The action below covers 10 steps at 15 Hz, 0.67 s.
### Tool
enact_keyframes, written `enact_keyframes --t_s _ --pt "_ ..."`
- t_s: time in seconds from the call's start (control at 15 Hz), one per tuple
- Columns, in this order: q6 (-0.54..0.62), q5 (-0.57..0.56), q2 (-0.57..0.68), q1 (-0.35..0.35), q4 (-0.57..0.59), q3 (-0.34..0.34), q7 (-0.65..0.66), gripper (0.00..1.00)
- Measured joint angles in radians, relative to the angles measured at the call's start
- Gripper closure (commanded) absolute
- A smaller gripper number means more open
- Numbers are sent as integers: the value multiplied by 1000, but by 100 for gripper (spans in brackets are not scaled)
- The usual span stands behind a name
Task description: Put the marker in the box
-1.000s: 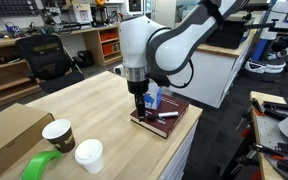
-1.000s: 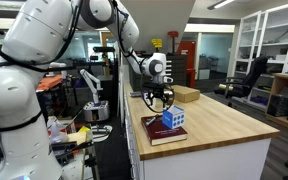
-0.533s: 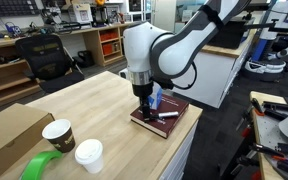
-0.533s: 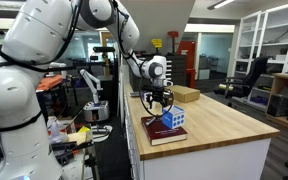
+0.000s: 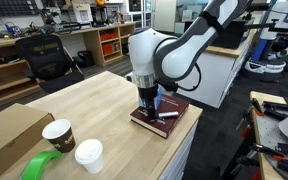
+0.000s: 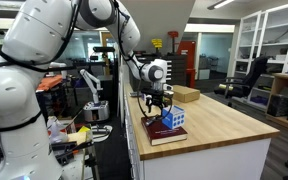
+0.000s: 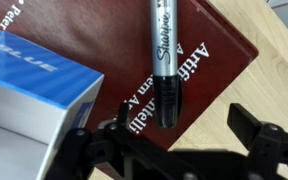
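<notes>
I need to keep my gripper low over the book (image 7: 216,48) next and close its open fingers on the marker's dark cap end (image 7: 167,103), because that end is already between them.
The marker (image 7: 164,60) is dark with a grey labelled barrel and lies on the maroon book (image 7: 216,48). It also shows in an exterior view (image 5: 165,115). The light-blue and white box (image 7: 29,90) stands on the same book beside the marker, seen in both exterior views (image 5: 157,97) (image 6: 174,118). My gripper (image 7: 181,130) is open and empty. It hovers just above the book, its fingers on either side of the marker's dark cap end without touching it. It shows in both exterior views (image 5: 147,104) (image 6: 156,100).
The book (image 5: 174,122) lies near the wooden table's edge (image 5: 189,135). A large brown cardboard box (image 5: 9,135), two paper cups (image 5: 57,133) (image 5: 88,155) and a green tape roll (image 5: 39,166) sit at the other end. Another box (image 6: 187,94) stands further along the table.
My gripper has moved lower and slightly sideways over the book, closer to the marker. The marker, the box and the book have not moved.
</notes>
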Motion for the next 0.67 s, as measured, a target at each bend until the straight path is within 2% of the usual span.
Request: enact_keyframes --t_s 0.4,0.47,0.53,0.67 --pt "1 16 0 -13 -26 0 0 0" --pt "1 18 0 -14 -27 0 0 25" --pt "1 19 0 -14 -27 0 0 26" --pt "3 20 0 -14 -27 1 0 40"
